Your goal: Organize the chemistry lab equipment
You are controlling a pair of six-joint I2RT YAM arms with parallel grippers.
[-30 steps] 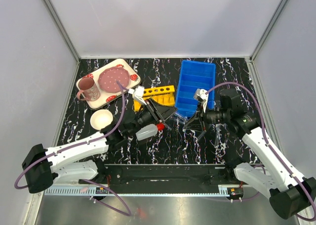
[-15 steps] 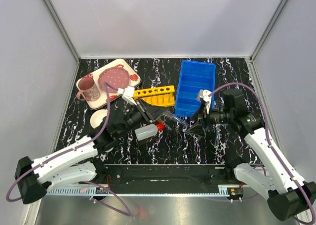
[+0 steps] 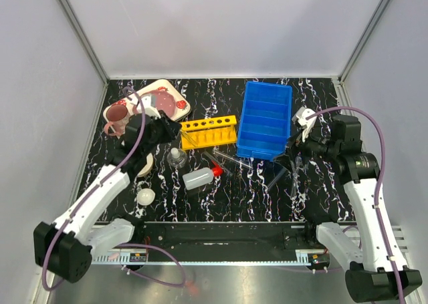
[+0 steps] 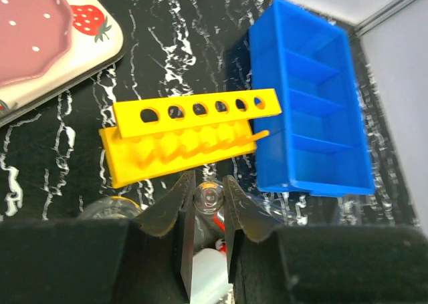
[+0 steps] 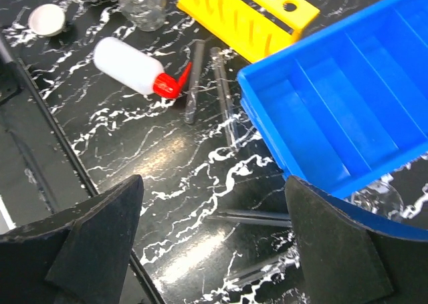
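I need to tip the tube upright next with my left gripper, over the rack's holes nearest the strawberry tray. Those holes are empty, so I will then lower the tube and let go of it.
My left gripper is shut on a thin clear test tube, seen end-on between its fingertips. It hangs just left of the yellow rack, above the small glass flask and the red-capped squeeze bottle. My right gripper is open and holds nothing. It stands over loose test tubes at the blue bin's near corner. Two more tubes lie beside the bottle's cap. The small white dish sits near the front left.
The blue divided bin stands right of the rack. At the back left, a strawberry tray and a pink mug sit partly under my left arm. A black rail runs along the table's near edge.
My left arm has pulled back to the left with the tube, uncovering the flask and small dish. My right gripper has opened and drawn back to the right.
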